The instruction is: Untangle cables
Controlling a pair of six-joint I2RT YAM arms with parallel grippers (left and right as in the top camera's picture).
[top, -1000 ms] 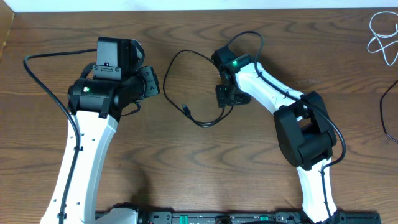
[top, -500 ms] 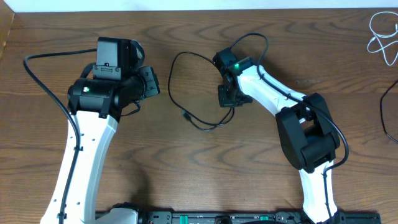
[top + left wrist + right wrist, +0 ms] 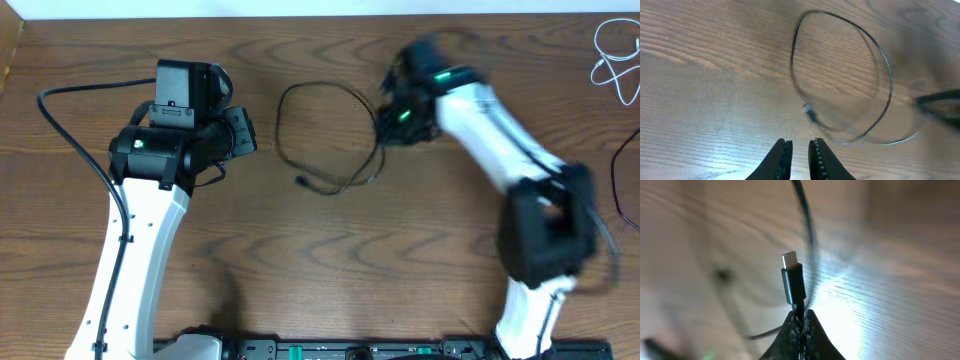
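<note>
I will carry the plug outward and to the right in the overhead view with my right gripper. I will release it in the air above the tabletop, toward the white cable.
A thin black cable [image 3: 301,181] lies in one open loop on the wooden table between the arms, a small plug end at its lower left. My right gripper [image 3: 393,112], blurred with motion, is shut on this cable just behind its other plug [image 3: 792,282], which sticks out past the closed fingertips of the gripper [image 3: 802,314]. My left gripper [image 3: 246,134] hangs to the left of the loop. In the left wrist view the gripper [image 3: 799,144] has its jaws a narrow gap apart with nothing between them, and the cable's free plug [image 3: 810,113] lies just ahead. The white cable [image 3: 600,62] is coiled at the far right corner.
Another thin black cord [image 3: 619,185] curves along the right edge of the table. The thick black wire [image 3: 75,125] of the left arm arcs over the table's left side. A dark rail [image 3: 350,350] runs along the front edge.
My right gripper shut on the black cable's plug end and moved right and away, drawing the loop after it. The left jaws parted slightly; the left arm stayed put.
</note>
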